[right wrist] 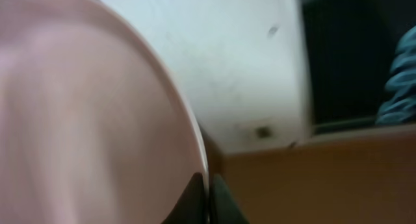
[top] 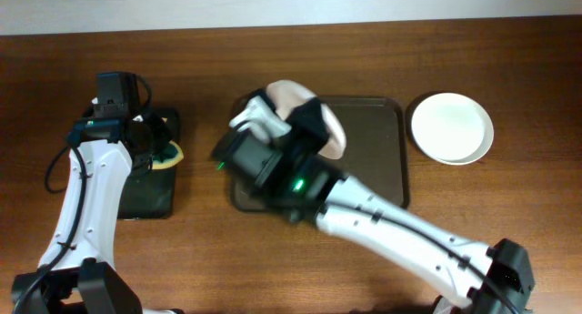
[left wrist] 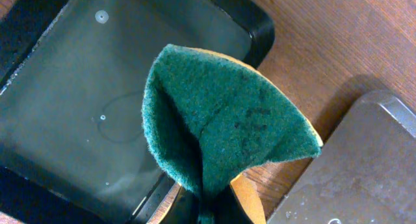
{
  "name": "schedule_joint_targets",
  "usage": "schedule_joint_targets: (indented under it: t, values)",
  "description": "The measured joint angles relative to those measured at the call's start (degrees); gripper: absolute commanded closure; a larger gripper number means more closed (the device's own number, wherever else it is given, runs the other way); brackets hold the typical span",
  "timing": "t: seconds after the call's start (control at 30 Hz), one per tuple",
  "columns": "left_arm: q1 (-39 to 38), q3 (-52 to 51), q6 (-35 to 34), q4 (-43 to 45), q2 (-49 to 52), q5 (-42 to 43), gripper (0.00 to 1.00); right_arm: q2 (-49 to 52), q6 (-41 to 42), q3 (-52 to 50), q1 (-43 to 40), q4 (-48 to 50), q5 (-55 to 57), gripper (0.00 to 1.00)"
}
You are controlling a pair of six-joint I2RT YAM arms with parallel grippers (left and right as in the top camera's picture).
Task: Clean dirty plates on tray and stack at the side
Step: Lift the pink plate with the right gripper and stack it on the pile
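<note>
The stack of white plates is to the right of my right gripper in the overhead view, so I will swing over, lower the tilted plate until it is flat and let go.
My right gripper point(top: 293, 123) is shut on the rim of a pale plate point(top: 326, 123) and holds it tilted on edge above the left part of the dark brown tray point(top: 382, 159). In the right wrist view the fingers point(right wrist: 208, 201) pinch the plate's edge point(right wrist: 84, 120). A stack of white plates point(top: 452, 127) sits on the table right of the tray. My left gripper point(top: 156, 152) is shut on a folded green and yellow sponge point(left wrist: 221, 126), held over the edge of the small black tray.
The small black tray point(left wrist: 78, 100) holds shallow water and stands at the left point(top: 145, 196). A corner of the brown tray shows in the left wrist view point(left wrist: 364, 165). Bare wooden table point(top: 209, 250) lies between the two trays.
</note>
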Motion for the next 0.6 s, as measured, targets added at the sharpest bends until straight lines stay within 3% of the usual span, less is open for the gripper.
schedule_joint_targets:
  t: [0.03,0.1,0.13,0.2,0.37,0.47,0.57,0.6]
  values:
    - [0.0,-0.2,0.0,0.4,0.0,0.0,1.00,-0.2,7.8,-1.4,-7.6,-0.8,-18.3,0.96]
    - [0.0,-1.0,0.0,1.7,0.0,0.0,1.00,1.0,14.7,-4.7,-21.4,1.7,-59.3,0.96]
    - [0.0,-1.2,0.0,1.7,0.0,0.0,1.00,3.7,16.4,-6.9,-31.0,2.1,-68.8,0.96]
    - [0.0,-1.4,0.0,1.8,0.0,0.0,1.00,5.4,20.1,-9.4,-40.9,1.7,-83.1,0.96]
    - [0.0,-2.3,0.0,2.9,0.0,0.0,1.00,5.6,23.5,-9.8,-65.0,-0.3,-91.3,0.96]
    - [0.0,-2.3,0.0,3.0,0.0,0.0,1.00,5.6,25.6,-9.8,-78.0,-0.2,-86.4,0.96]
    - [0.0,-2.3,0.0,3.7,0.0,0.0,1.00,5.7,27.8,-9.8,-84.2,1.7,-81.1,0.95]
    - [0.0,-2.3,0.0,3.8,0.0,0.0,1.00,6.2,27.9,-9.8,-84.3,2.2,-80.7,0.87]
